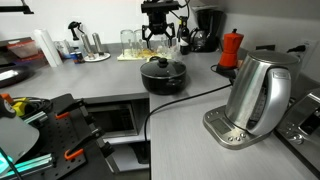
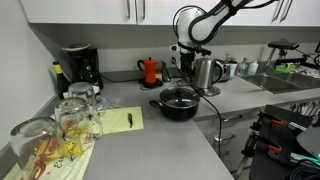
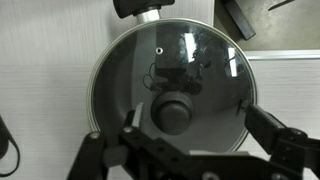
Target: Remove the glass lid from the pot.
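My gripper moves down next with a slight turn, its fingers around the black knob [image 1: 163, 62] [image 3: 172, 113].
The glass lid [image 3: 170, 75] sits on the black pot [image 1: 163, 75] on the grey counter. Its black knob [image 3: 172, 112] shows in the wrist view, and the pot with its lid shows in both exterior views [image 2: 180, 103]. My gripper [image 3: 196, 122] hangs above the lid, open, with one finger left of the knob and the other far to the right over the lid's rim. In both exterior views the gripper [image 1: 161, 40] is well above the pot [image 2: 183, 62]. Nothing is held.
A steel kettle [image 1: 255, 95] with its black cord stands near the pot. A red moka pot [image 1: 231, 48], a coffee machine [image 2: 78, 66], drinking glasses [image 2: 72, 117] and a yellow cloth [image 2: 120, 120] are on the counter. A sink [image 2: 275, 80] lies beyond.
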